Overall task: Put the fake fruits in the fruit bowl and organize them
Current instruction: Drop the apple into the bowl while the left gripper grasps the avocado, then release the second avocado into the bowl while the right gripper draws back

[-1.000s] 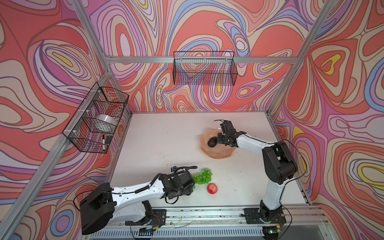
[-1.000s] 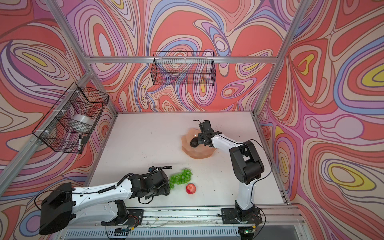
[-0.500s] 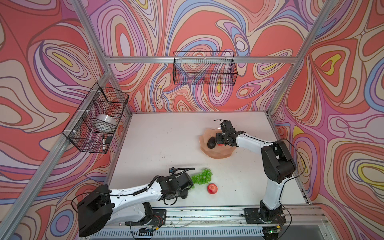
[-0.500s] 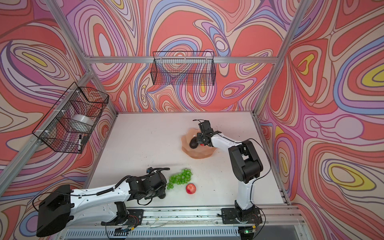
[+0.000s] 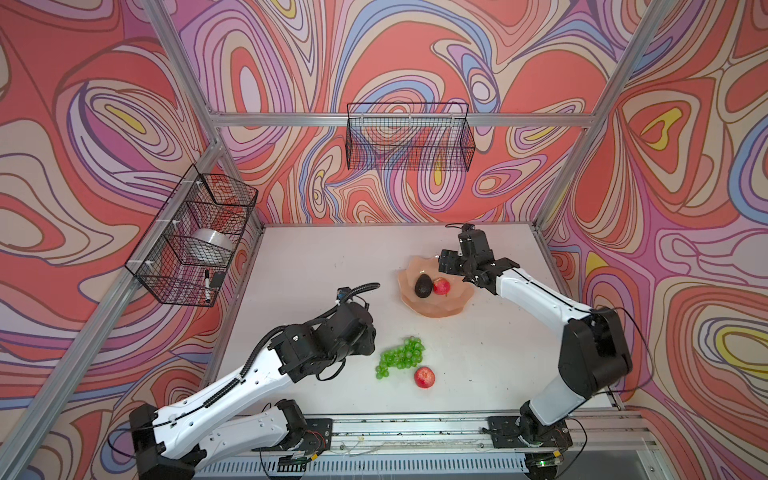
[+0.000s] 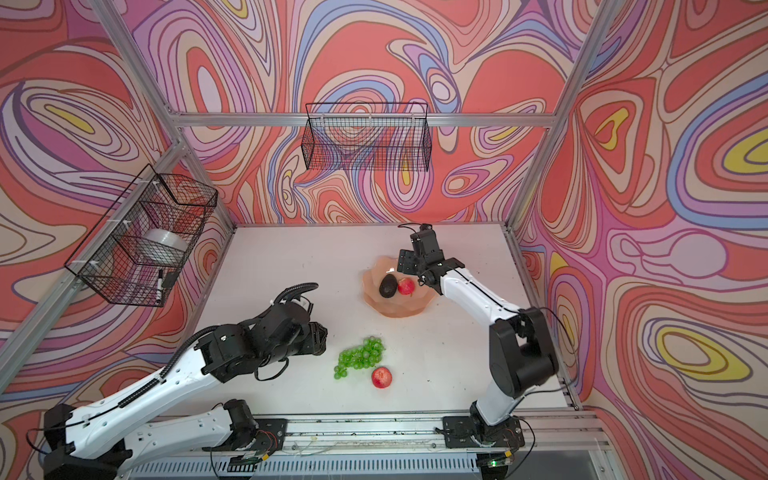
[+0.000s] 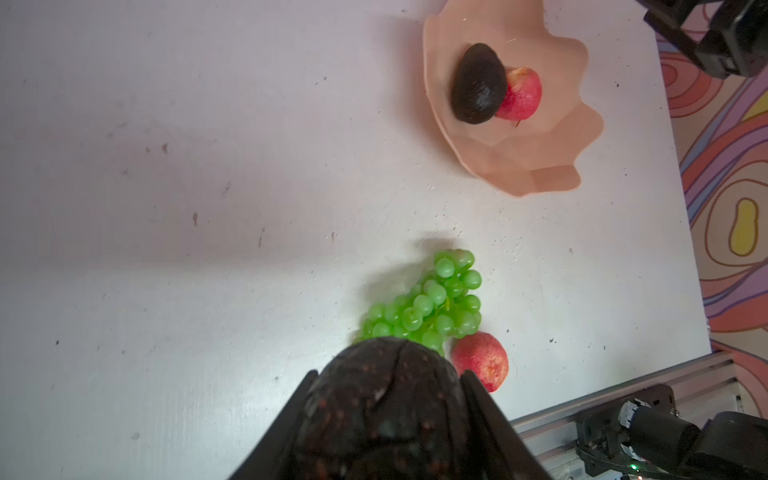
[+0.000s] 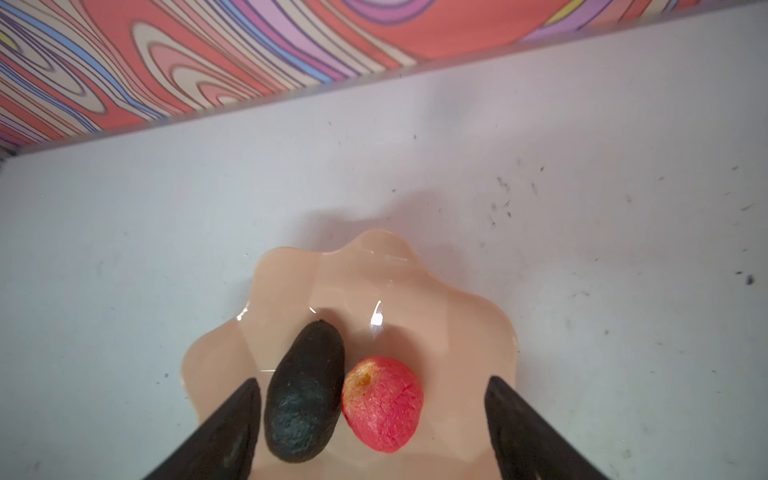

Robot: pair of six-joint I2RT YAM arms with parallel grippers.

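My left gripper needs to take the avocado outward past the grapes (image 5: 401,357) next, lower it into the bowl's near side and let go, as both fruits leave that bare.
My left gripper (image 7: 386,374) is shut on a dark bumpy avocado (image 7: 386,411), held above the table left of the green grapes (image 5: 401,357). In both top views the gripper (image 5: 365,336) hides that avocado. A red apple (image 5: 424,377) lies on the table beside the grapes. The peach fruit bowl (image 5: 440,309) holds a second avocado (image 5: 423,286) and a red apple (image 5: 441,286), touching side by side. My right gripper (image 8: 372,381) hangs open over the bowl's far edge (image 5: 446,266), its fingers apart from both fruits.
A black wire basket (image 5: 191,237) on the left wall holds a tape roll and a marker. Another wire basket (image 5: 409,137) hangs on the back wall. The metal rail (image 5: 415,428) runs along the table's front edge.
My right gripper opened, left the apple in the bowl beside the avocado and drew back. My left gripper shut on the other avocado and lifted it up and away from the grapes.
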